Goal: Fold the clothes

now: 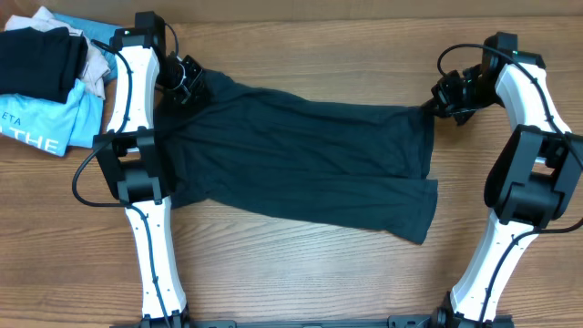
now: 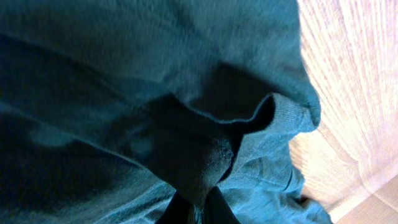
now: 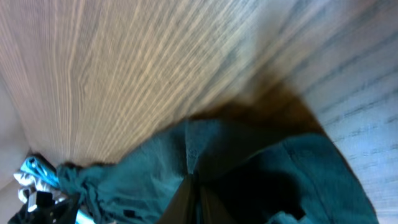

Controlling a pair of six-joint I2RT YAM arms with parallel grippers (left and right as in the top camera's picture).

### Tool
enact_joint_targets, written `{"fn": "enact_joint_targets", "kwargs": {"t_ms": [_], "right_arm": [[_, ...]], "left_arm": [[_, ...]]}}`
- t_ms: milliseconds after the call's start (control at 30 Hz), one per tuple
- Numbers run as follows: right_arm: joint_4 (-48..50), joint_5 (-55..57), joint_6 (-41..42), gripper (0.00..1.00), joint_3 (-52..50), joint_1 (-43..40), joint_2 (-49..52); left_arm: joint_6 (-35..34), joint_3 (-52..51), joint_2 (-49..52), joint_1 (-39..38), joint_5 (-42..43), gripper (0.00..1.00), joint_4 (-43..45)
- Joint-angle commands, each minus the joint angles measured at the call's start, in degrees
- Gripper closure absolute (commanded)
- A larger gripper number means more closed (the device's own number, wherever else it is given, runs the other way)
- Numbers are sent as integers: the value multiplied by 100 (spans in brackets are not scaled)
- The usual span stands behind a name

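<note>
My right gripper will next lift the held corner, which is still beyond the garment's near flap, back toward that flap. Then it will lower the corner and open.
The clothes [image 1: 301, 159] are one dark navy-teal garment spread across the middle of the wooden table, wrinkled, with no lettering showing. My left gripper [image 1: 189, 87] is shut on its far-left corner. My right gripper [image 1: 437, 102] is shut on its far-right corner, and the cloth runs taut between the two. In the left wrist view the cloth [image 2: 155, 106] fills nearly the whole picture, pinched between dark fingers [image 2: 217, 210]. The right wrist view shows the fabric [image 3: 249, 174] bunched where the closed fingers [image 3: 186, 202] meet.
A pile of other garments lies at the far-left corner: a black folded one [image 1: 36, 59], a light-blue shirt printed "THE" [image 1: 46, 123] and some pale cloth [image 1: 96, 68]. Both arm bases stand at the near edge.
</note>
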Motion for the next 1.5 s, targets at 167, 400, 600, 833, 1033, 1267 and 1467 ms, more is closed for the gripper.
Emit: {"fn": "enact_joint_targets", "kwargs": {"t_ms": [167, 400, 600, 833, 1033, 1267, 1467], "right_arm": [[-1080, 568, -557, 96, 146, -52, -872], [-1904, 1849, -560, 96, 140, -249, -1113], [-2273, 1908, -866, 96, 140, -490, -1113], [-2870, 2188, -1010, 96, 133, -341, -1113], [-3141, 2317, -990, 96, 133, -337, -1113], [-3342, 2573, -968, 96, -356, -264, -1113], [-3075, 2892, -356, 77, -697, -264, -1113]], "left_arm": [[752, -2, -1056, -7, -162, 96, -1084], [1001, -2, -1222, 155, -990, 96, -2050], [1191, -15, -1220, 485, -997, 96, -2048], [1388, -673, -1222, 203, -1421, 96, -2050], [1519, -1510, -1222, 205, -1633, 96, -2050], [1515, -1530, -1222, 234, -1801, 96, -2050], [1499, -1530, -1222, 245, -2048, 72, -2050]]}}
